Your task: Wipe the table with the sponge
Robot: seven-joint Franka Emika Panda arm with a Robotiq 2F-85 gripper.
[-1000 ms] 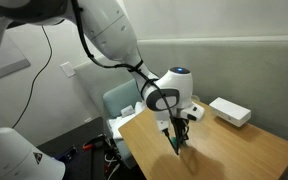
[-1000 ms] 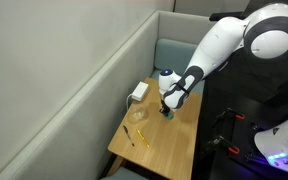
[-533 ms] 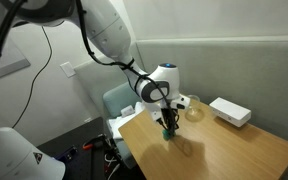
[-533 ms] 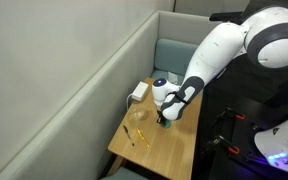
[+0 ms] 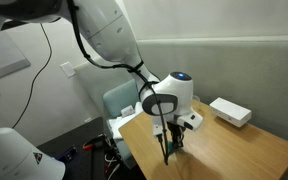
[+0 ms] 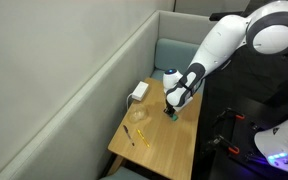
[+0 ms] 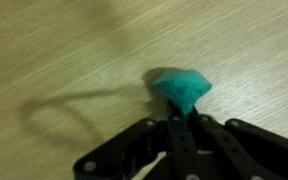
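My gripper has the teal-green sponge. It will move across the table toward the near side of the white box next and then let the sponge go there.
The teal-green sponge (image 7: 180,89) is pinched between my gripper's fingers (image 7: 177,122) and pressed onto the light brown wooden table (image 7: 54,50). In both exterior views my gripper (image 5: 170,148) (image 6: 171,113) points down at the table (image 5: 234,150) (image 6: 164,145), near its middle. The sponge shows only as a small teal spot at the fingertips (image 6: 172,116).
A white rectangular box (image 5: 230,111) (image 6: 138,92) lies near the padded wall. A clear glass bowl (image 6: 137,113) and a yellow pencil-like thing (image 6: 141,135) lie on the table. A pale blue-grey chair (image 5: 119,103) (image 6: 170,55) stands at the table's end.
My gripper with the sponge has shifted slightly on the table. The other objects have stayed put.
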